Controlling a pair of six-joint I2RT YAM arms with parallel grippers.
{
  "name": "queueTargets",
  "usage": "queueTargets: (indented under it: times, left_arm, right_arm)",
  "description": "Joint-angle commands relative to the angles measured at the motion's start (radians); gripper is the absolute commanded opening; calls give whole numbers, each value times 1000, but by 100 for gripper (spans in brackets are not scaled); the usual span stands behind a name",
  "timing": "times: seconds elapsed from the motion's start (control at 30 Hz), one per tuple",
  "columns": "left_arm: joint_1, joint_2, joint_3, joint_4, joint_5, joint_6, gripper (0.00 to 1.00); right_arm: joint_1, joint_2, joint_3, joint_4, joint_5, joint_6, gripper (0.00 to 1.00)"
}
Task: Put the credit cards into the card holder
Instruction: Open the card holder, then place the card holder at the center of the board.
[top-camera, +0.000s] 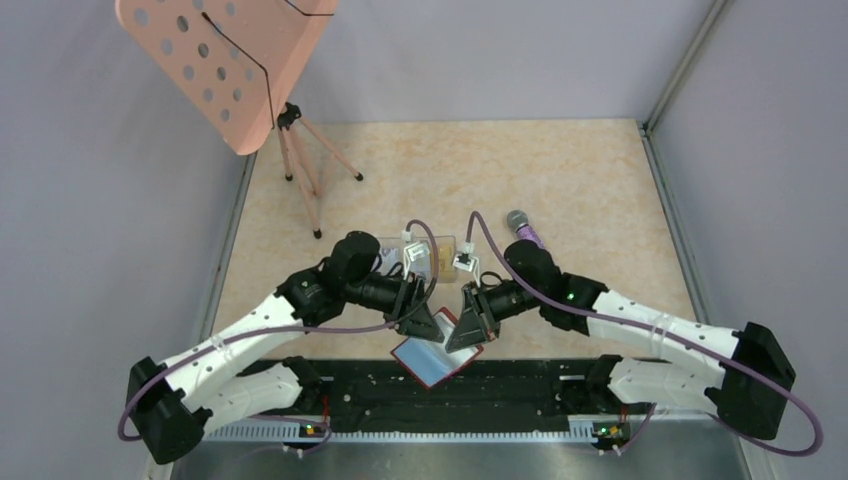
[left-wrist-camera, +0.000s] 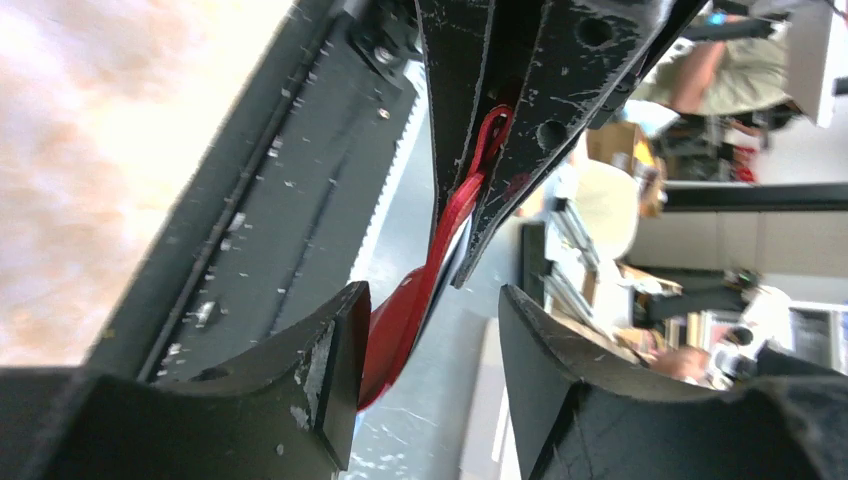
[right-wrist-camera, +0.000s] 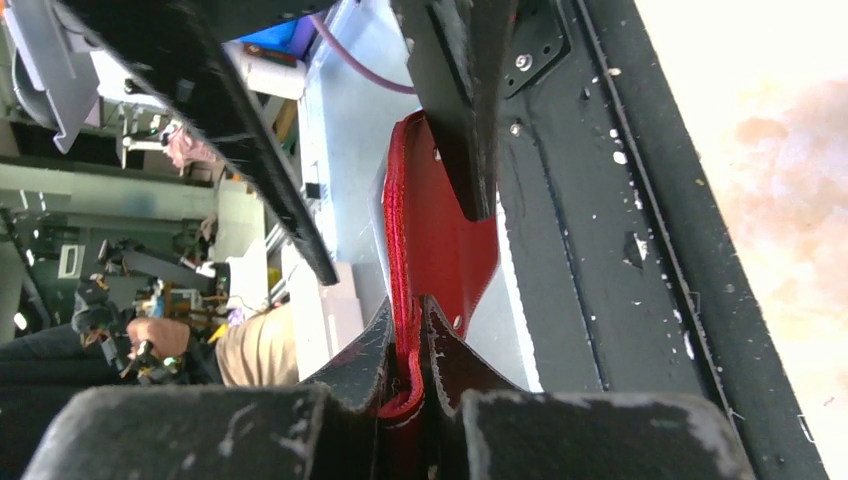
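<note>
My right gripper carries the holder (top-camera: 478, 349) outward next, lowers it flat and releases its edge, as bare tabletop lies below and outward, clear of the bar.
The red card holder (top-camera: 478, 349) hangs above the black rail at the table's near edge, with a pale blue-white card face (top-camera: 432, 364) showing in it. My right gripper (top-camera: 468, 330) is shut on the holder's edge; in the right wrist view (right-wrist-camera: 408, 360) the red edge (right-wrist-camera: 440, 240) is pinched between its fingers. My left gripper (top-camera: 425, 325) is open around the holder's other end. In the left wrist view (left-wrist-camera: 430, 380) the red holder (left-wrist-camera: 405, 325) rests against one finger (left-wrist-camera: 335, 370), with a gap to the other. A clear plastic box with yellow and pale cards (top-camera: 443, 247) in it stands on the table behind the grippers.
A purple microphone (top-camera: 522, 226) lies on the table right of the cards. A pink perforated music stand (top-camera: 225, 70) on a tripod (top-camera: 305, 175) stands at the back left. The black base rail (top-camera: 520, 385) runs along the near edge. Grey walls enclose the table.
</note>
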Motion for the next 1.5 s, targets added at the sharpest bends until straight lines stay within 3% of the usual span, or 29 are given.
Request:
queueTargets:
  times: [0.0,0.2,0.27,0.57,1.13,1.2,1.37,1.47]
  left_arm:
    - [-5,-86,67,-54,-253,34,58]
    - [-5,-179,96,-110,-565,9,69]
    - [-5,-205,85,-80,-587,3,77]
    - [-5,-219,54,-70,-575,-11,78]
    - [-4,-224,29,-24,-521,-26,78]
    - [-4,-223,30,-27,-524,-24,78]
    - [-5,-207,41,-48,-526,-18,78]
    - [-4,-195,48,-70,-539,-14,79]
  right_arm:
    - [-12,-11,-21,61,78,21,0]
    - [-127,21,-141,240,103,174,0]
    - [-167,31,-184,318,121,215,0]
    - [-281,142,-371,596,278,384,0]
    - [-289,141,-395,309,542,298,0]
    - [-290,159,-363,244,550,272,9]
    - [-288,209,-234,18,615,190,53]
    - [-288,223,-157,-118,680,139,67]
